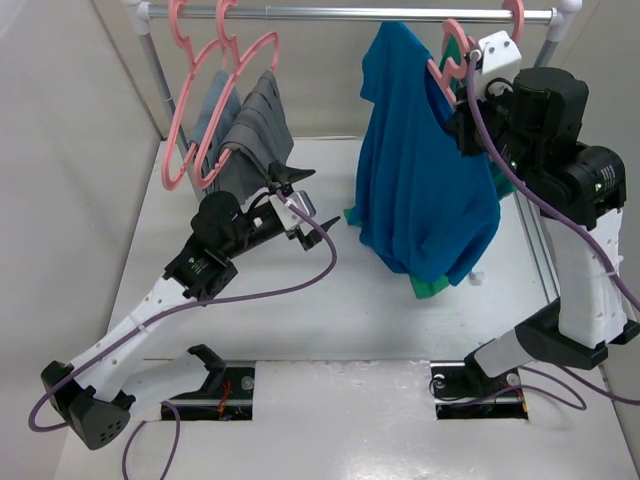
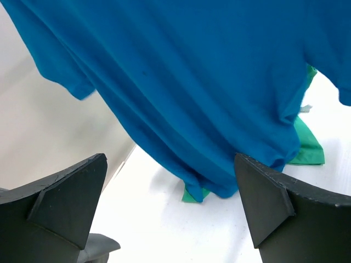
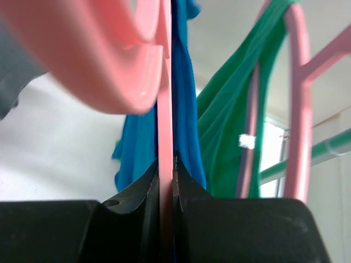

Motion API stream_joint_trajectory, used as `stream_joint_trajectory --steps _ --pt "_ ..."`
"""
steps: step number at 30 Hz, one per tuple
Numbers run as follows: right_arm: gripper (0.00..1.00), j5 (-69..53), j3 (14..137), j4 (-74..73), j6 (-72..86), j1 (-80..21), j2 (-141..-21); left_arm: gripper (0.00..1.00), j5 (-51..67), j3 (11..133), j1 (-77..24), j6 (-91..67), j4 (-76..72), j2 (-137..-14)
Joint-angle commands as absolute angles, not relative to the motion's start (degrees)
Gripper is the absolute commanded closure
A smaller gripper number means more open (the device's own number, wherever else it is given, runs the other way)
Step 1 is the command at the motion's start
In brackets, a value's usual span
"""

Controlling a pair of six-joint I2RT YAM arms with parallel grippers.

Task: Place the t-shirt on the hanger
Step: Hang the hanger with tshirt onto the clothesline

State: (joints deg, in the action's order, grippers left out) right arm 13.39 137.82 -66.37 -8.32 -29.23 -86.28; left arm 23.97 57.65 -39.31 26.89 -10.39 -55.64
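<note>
I need to carry the hanger outward with my right gripper next, to the rail (image 1: 483, 16) beside the green top's hanger, and open there, because the hanger's hook is short of the rail.
The bright blue t-shirt (image 1: 420, 190) hangs draped over the pink hanger (image 1: 452, 50) just below the rail, its hem reaching down to the table. My right gripper (image 1: 462, 88) is shut on the hanger's thin pink bar (image 3: 166, 109), with the blue t-shirt (image 3: 185, 98) right behind it. My left gripper (image 1: 298, 200) is open and empty, low and to the left of the t-shirt. In the left wrist view its jaws (image 2: 169, 164) stand wide apart, with the t-shirt (image 2: 192, 71) hanging ahead of them and not touching them.
The green top (image 3: 230, 126) hangs on its own pink hanger (image 3: 299, 109) behind the t-shirt; its hem (image 1: 430, 288) shows on the table. Pink hangers with grey garments (image 1: 250, 120) hang at the left of the rail (image 1: 380, 13). A rack post (image 1: 535, 240) stands at the right.
</note>
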Motion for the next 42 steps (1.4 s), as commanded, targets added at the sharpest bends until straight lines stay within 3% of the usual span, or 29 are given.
stream_joint_trajectory --steps 1,10,23,39,42 --pt "1.0 15.98 140.63 -53.01 -9.49 -27.69 -84.9 0.0 24.35 57.04 -39.29 26.37 -12.3 -53.96" --pt "1.0 18.54 133.07 -44.22 -7.48 -22.86 -86.21 0.0 23.29 55.37 -39.29 26.89 -11.78 -51.77" --pt "1.0 10.11 121.74 -35.6 0.18 -17.23 -86.75 0.0 21.53 53.79 -39.29 27.42 -11.78 -50.71" --pt "1.0 7.13 125.61 -36.82 1.85 -16.61 -90.44 0.0 21.53 53.26 -39.29 27.42 -11.78 -50.19" --pt "0.67 5.02 118.5 -34.3 1.85 -16.61 -86.67 0.0 21.01 52.74 -39.29 27.42 -11.78 -50.19"
